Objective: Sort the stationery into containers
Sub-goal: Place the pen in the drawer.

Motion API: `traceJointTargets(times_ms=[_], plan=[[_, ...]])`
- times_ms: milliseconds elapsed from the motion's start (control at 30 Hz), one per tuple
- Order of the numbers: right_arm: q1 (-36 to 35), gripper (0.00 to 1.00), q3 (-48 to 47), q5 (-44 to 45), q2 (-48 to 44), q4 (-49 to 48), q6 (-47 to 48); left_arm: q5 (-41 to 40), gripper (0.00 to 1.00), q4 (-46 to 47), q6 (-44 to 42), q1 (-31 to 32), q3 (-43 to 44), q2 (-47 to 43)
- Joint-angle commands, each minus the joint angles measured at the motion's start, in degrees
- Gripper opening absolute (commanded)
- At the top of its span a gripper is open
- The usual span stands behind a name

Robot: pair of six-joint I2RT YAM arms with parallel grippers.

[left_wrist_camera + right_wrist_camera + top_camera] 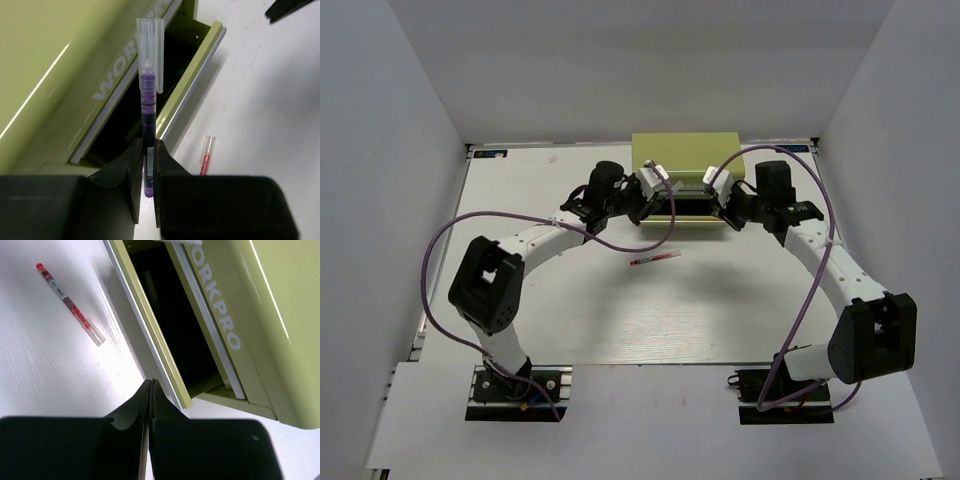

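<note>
My left gripper is above the open lower drawer with the purple pen (147, 102), so it needs to move down to the drawer's dark opening next and release the pen inside.
My left gripper (149, 146) is shut on a purple pen (147, 102) with a clear cap, gripped near its lower end. The pen points out over the open lower drawer (192, 87) of the olive-green tool chest (685, 155). My right gripper (151, 383) is shut with nothing between its fingers, just in front of the same drawer's front panel (150, 335). A thin red pen (655, 258) with a clear cap lies on the white table in front of the chest. This red pen (70, 302) also shows in the right wrist view, and the red pen (206, 156) in the left one.
The chest stands at the back middle of the table, against the rear wall, with pale lettering (220, 310) on its front. The drawer's inside is dark, with a dim greenish shape (150, 287) in it. White walls close in the table's sides.
</note>
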State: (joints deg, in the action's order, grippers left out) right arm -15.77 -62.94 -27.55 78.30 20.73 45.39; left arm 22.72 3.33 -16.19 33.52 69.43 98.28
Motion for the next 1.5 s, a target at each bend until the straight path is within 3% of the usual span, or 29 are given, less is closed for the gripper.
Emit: traceJointTargets(times_ms=[0,400,600,633,700,767,1033,1133,1167,1233,1367,1400,1467], plan=[[0.9,0.0,0.7,-1.5,-1.7,-1.7,-0.7,3.9,0.0,0.6,-8.2,0.2,3.8,1.8],[2.1,0.01,1.9,-2.7,-2.0,-1.3,-1.1,2.0,0.0,-8.2,-21.6,0.2,12.3,9.9],[2.1,0.07,2.0,-2.9,-1.7,-1.1,-1.0,-0.1,0.18,-9.4,-24.1,0.8,12.9,11.1],[2.2,0.08,2.1,-2.9,-1.6,-1.0,-0.9,-0.7,0.26,-9.4,-24.1,0.8,12.9,11.1],[2.0,0.1,2.0,-2.9,-1.3,-1.0,-0.9,-1.2,0.29,-8.8,-24.1,0.8,12.3,11.1],[2.0,0.1,2.1,-3.0,-1.2,-1.0,-0.7,-1.8,0.4,-7.6,-24.1,1.4,11.3,11.1],[2.0,0.25,1.9,-5.9,-0.9,2.0,3.9,-1.8,0.54,-4.4,-23.5,2.4,11.2,9.4],[2.0,0.35,2.8,-13.8,-1.2,8.2,11.1,-3.3,0.55,-3.1,-20.4,2.4,11.3,6.8],[1.9,0.38,3.4,-14.9,-1.5,9.5,17.9,-4.0,0.59,-3.1,-19.1,2.4,11.3,6.0],[1.4,0.44,5.6,-18.3,-1.7,13.4,21.9,-6.5,0.65,-3.1,-12.8,2.4,11.3,2.7],[0.7,0.55,6.2,-20.5,1.6,15.5,29.1,-10.6,0.95,-7.7,1.2,2.4,7.5,-5.0],[0.0,0.58,5.8,-20.7,2.5,15.7,29.9,-11.1,1.0,-8.8,8.6,1.6,4.7,-6.8],[-0.9,0.68,3.9,-20.4,6.1,16.4,31.3,-17.4,1.0,-12.9,15.5,1.1,1.7,-11.9]])
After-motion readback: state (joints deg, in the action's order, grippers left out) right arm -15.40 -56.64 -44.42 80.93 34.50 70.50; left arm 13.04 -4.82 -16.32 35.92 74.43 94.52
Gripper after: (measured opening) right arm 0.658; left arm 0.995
